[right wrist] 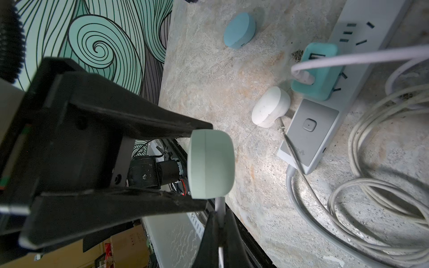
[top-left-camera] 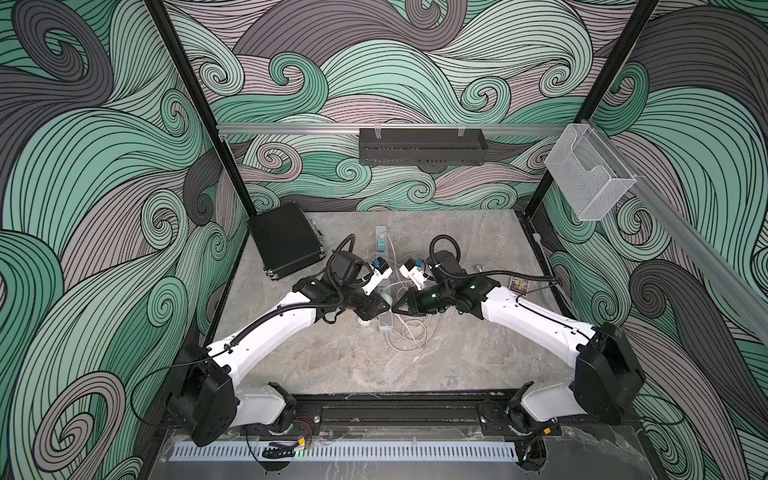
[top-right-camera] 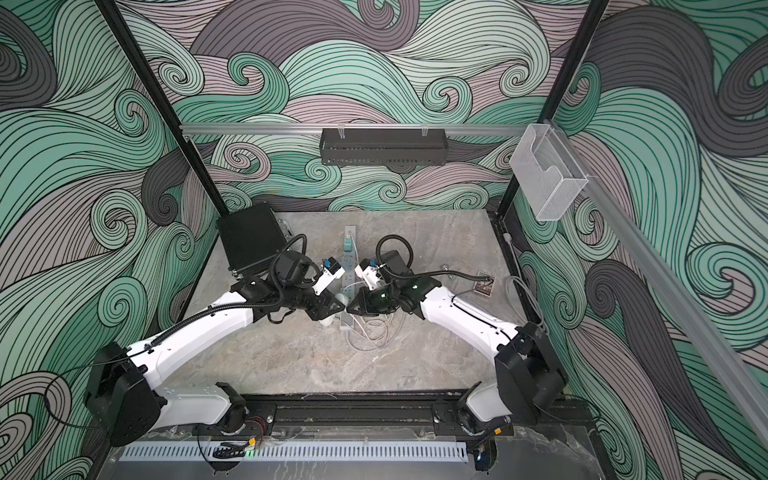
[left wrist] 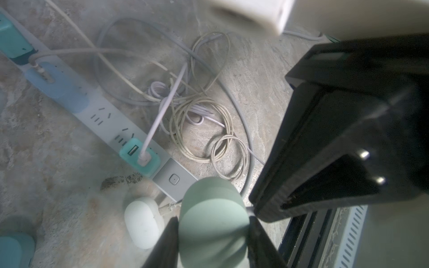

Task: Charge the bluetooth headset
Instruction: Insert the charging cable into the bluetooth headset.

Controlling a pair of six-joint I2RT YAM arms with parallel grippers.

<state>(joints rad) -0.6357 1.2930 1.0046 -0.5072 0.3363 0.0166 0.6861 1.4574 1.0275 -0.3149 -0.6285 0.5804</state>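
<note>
My left gripper will next move down and back past the white earbud case to the bare tabletop and let go of the headset, because that spot is clear.
The bluetooth headset is a pale green rounded case [left wrist: 213, 220], held above the table. My left gripper [left wrist: 213, 219] is shut on its two sides; its black fingers [right wrist: 139, 120] clamp the headset case [right wrist: 211, 167] in the right wrist view too. My right gripper [right wrist: 219, 215] is shut on the plug end of a lilac charging cable [right wrist: 348, 58], and the plug meets the case's underside. The cable's other end sits in a teal USB adapter [left wrist: 140, 156] on the grey power strip [left wrist: 174, 179]. In a top view both grippers [top-left-camera: 390, 308] meet tip to tip over the strip.
A white earbud case [right wrist: 270, 106] lies beside the strip's switch end, a blue one [right wrist: 240, 30] farther off. Loose cream and grey cables [left wrist: 209, 130] are coiled beside the strip. A black hard case [top-left-camera: 284, 241] stands at back left, a small card [top-left-camera: 518, 286] at right.
</note>
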